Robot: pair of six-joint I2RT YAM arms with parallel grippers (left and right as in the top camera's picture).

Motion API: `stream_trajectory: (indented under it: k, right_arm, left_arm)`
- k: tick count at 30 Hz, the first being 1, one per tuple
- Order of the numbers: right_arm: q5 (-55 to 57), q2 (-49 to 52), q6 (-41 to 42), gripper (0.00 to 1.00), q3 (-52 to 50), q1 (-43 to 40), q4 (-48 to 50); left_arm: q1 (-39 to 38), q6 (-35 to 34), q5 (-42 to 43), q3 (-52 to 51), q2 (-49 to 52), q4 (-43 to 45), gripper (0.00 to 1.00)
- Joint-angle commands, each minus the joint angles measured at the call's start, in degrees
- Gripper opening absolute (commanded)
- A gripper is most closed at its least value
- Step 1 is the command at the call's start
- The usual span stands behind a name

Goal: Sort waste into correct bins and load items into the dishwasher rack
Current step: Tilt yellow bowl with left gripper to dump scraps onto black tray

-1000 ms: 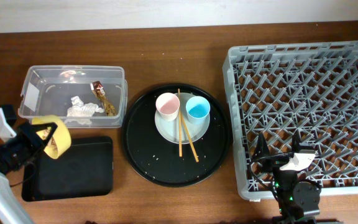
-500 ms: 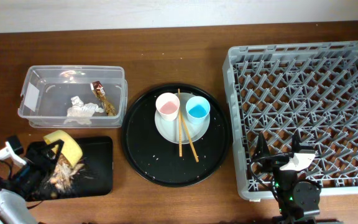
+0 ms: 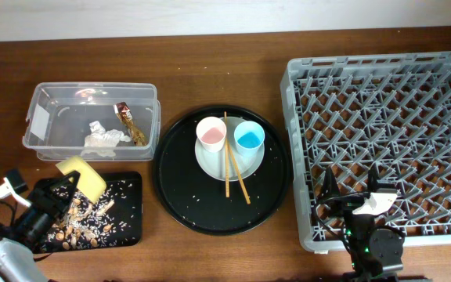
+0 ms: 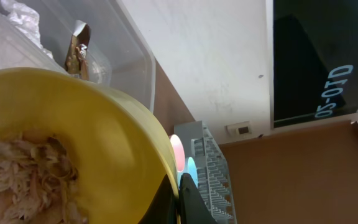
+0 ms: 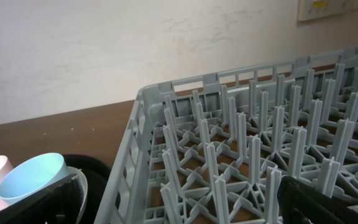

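I will next tilt my left gripper further over the flat black tray to empty the yellow bowl (image 3: 82, 176) there before I let go of its rim, because food scraps are still in the bowl.
My left gripper (image 3: 63, 185) is shut on the rim of the yellow bowl (image 3: 82, 176), tipped over the flat black tray (image 3: 128, 227). Brown-beige food scraps (image 3: 81, 216) lie scattered on that tray, and some still cling inside the bowl (image 4: 23, 174). The clear container (image 3: 53, 106) holds the white tissue (image 3: 104, 138) and the brown-and-gold wrapper (image 3: 130, 122). The pink cup (image 3: 211, 133), blue cup (image 3: 249, 137) and chopsticks (image 3: 233, 176) sit on the pale plate (image 3: 210, 163). My right gripper (image 3: 352, 186) is open and empty over the front left corner of the grey rack (image 3: 390, 117).
The plate stands on a large round black tray (image 3: 186, 196) between the bins and the rack, with crumbs on it. Brown wooden table (image 3: 210, 55) lies behind.
My left gripper swung the yellow bowl down over the flat black tray and tipped it; the food scraps poured out and spread across the tray. The right arm has not moved.
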Motion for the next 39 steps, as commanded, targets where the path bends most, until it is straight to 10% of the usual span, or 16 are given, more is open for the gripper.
stream_trajectory:
  k: [1, 39]
  right_arm:
    - [0.26, -0.33, -0.13, 0.98, -0.42, -0.31, -0.24]
    - [0.26, -0.33, -0.15, 0.98, -0.42, -0.31, -0.24]
  left_arm:
    - [0.28, 1.14, 2.67, -0.09, -0.11, 0.37, 0.00]
    - [0.28, 1.09, 8.09, -0.09, -0.11, -4.22, 0.01]
